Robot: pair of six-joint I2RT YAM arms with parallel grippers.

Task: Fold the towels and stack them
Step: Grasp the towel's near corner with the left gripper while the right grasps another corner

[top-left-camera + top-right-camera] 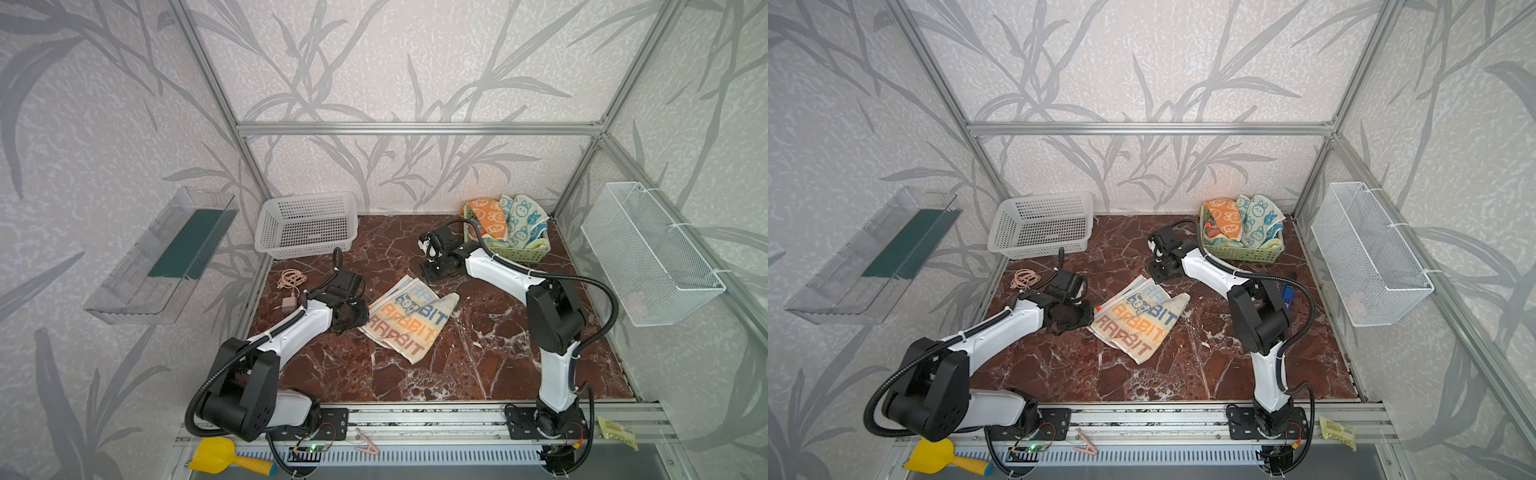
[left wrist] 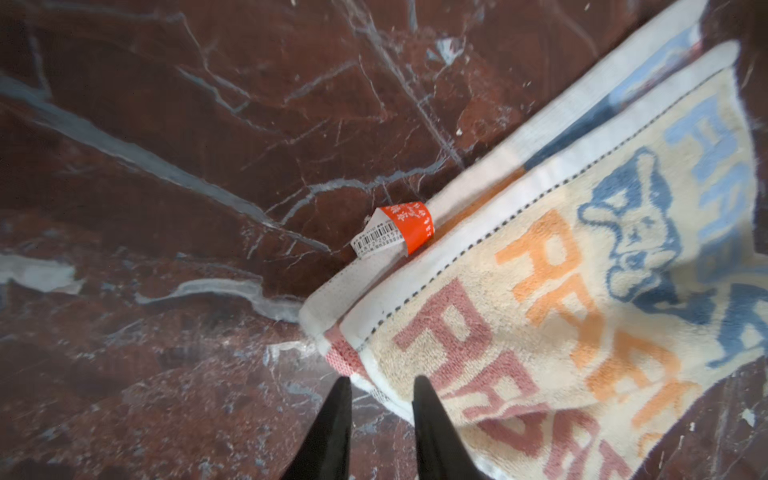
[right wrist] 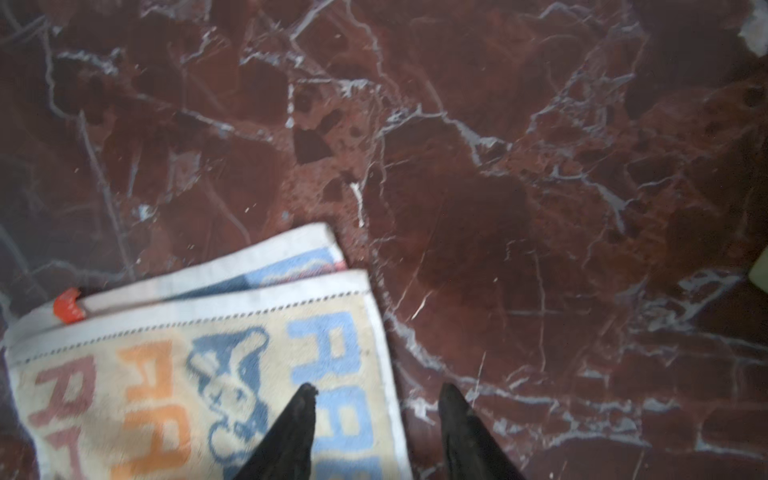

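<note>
I will move my right gripper down and outward next, onto the upper layer's far corner (image 1: 417,280) (image 3: 361,280), because its open fingers are on both sides of the blue-lettered edge.
A folded cream towel (image 1: 409,318) (image 1: 1140,318) with orange, red and blue RABBIT lettering lies on the dark red marble table (image 1: 478,365). My left gripper (image 2: 383,380) (image 1: 365,311) is at its left corner. It is open, with one finger over the cloth (image 2: 519,332) and the other over bare marble. My right gripper (image 3: 377,387) (image 1: 429,277) is open astride the far edge of the lettered towel (image 3: 232,374). An orange tag (image 2: 409,228) sticks out of the fold. An orange bunny towel (image 1: 486,218) and a white towel with blue bunnies (image 1: 523,220) sit crumpled in a green basket (image 1: 519,251).
An empty white plastic basket (image 1: 305,226) stands at the back left. A coiled cable with charger (image 1: 291,278) lies beside the left arm. A wire basket (image 1: 652,253) hangs on the right wall and a clear shelf (image 1: 162,253) on the left wall. A yellow scoop (image 1: 220,455) lies on the front rail.
</note>
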